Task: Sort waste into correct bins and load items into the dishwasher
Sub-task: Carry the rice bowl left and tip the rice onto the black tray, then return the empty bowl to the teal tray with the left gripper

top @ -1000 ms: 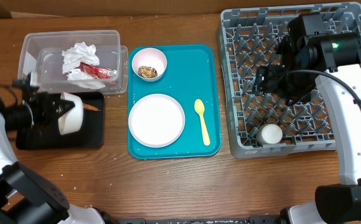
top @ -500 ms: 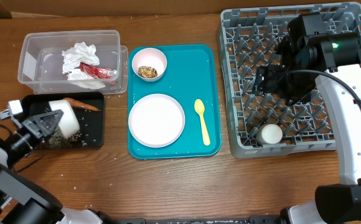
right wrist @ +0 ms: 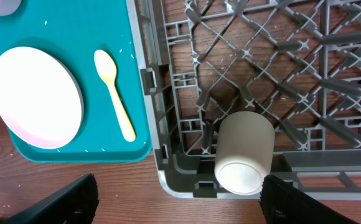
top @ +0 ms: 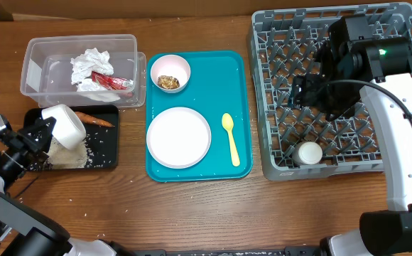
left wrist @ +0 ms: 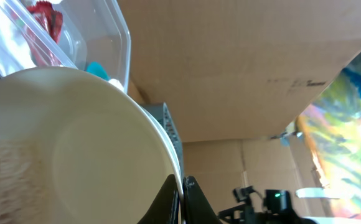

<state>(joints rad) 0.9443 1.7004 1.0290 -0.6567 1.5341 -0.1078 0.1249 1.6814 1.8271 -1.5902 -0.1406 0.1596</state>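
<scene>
I need to swing my left gripper right in the overhead view, over the bare teal beyond the spoon, level the bowl and release.
My left gripper is shut on the rim of a pale bowl, tipped over the black tray; the bowl fills the left wrist view, fingers pinching its rim. White rice and an orange carrot piece lie in the tray. The clear tub holds crumpled napkins and a red wrapper. A second bowl holds a brown lump. The plate and yellow spoon lie on the teal tray. My right gripper is open above the grey rack, where a white cup lies.
The teal tray sits mid-table between the bins and the rack. Stray rice grains lie on the wood near the black tray. A cardboard wall stands behind the table. The rack's corner is under my right wrist.
My left gripper has swung the bowl left, tipping it; rice has spilled out into the black tray and the carrot now lies uncovered. The right arm has not moved.
</scene>
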